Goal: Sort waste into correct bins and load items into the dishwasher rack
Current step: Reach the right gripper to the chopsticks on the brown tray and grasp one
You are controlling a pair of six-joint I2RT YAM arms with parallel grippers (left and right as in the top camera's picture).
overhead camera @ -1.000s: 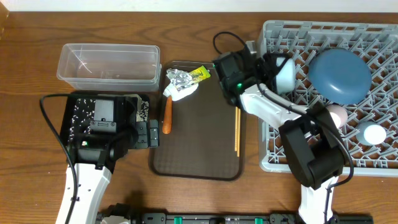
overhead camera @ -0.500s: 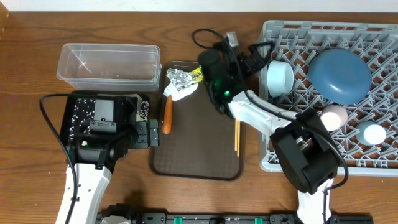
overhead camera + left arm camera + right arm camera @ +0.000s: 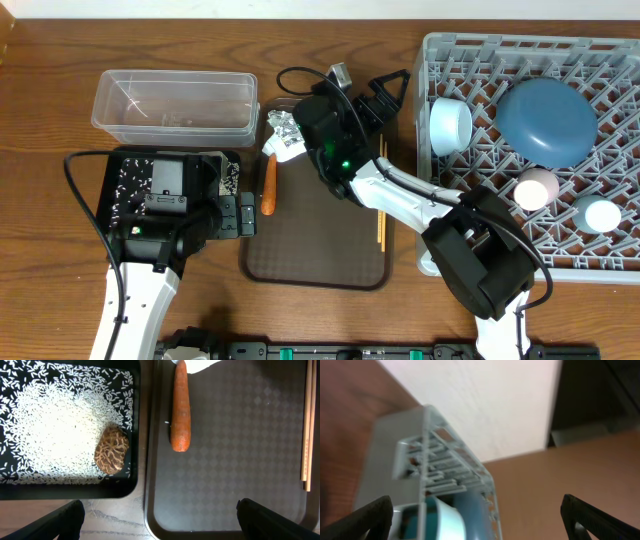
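Observation:
I should turn my right gripper downward from the rack it faces, draw it back and lower it onto the carrot-side chopstick's middle. That part lies lower than my right gripper and nearer my base.
The grey dishwasher rack (image 3: 470, 245) (image 3: 427, 462) holds the white bowl (image 3: 450, 125) (image 3: 445, 520), dark-blue plate (image 3: 545, 120), pink cup (image 3: 537, 187) and light-blue cup (image 3: 600, 215). My right gripper (image 3: 392, 92) (image 3: 480, 522) hangs open and empty just left of the rack, facing it. Under that arm lie the foil (image 3: 283, 125) and white paper (image 3: 290, 148) (image 3: 197, 364). The carrot stick (image 3: 268, 185) (image 3: 180, 415) and chopsticks (image 3: 381, 215) (image 3: 306, 435) rest on the brown tray. My left gripper (image 3: 240, 215) (image 3: 160, 525) is open and empty beside the black bin (image 3: 125, 165) (image 3: 135, 435), which holds rice (image 3: 55, 425) and the brown lump (image 3: 111, 450).
The clear tub (image 3: 175, 105) stands behind the black bin at the back left. The brown serving tray (image 3: 315, 245) (image 3: 230, 470) lies between the bins and the rack. My right arm's cable loops over the tray's far end.
My right arm has swung left out of the rack to the tray's far end, leaving the white bowl in the rack. The left arm has not moved.

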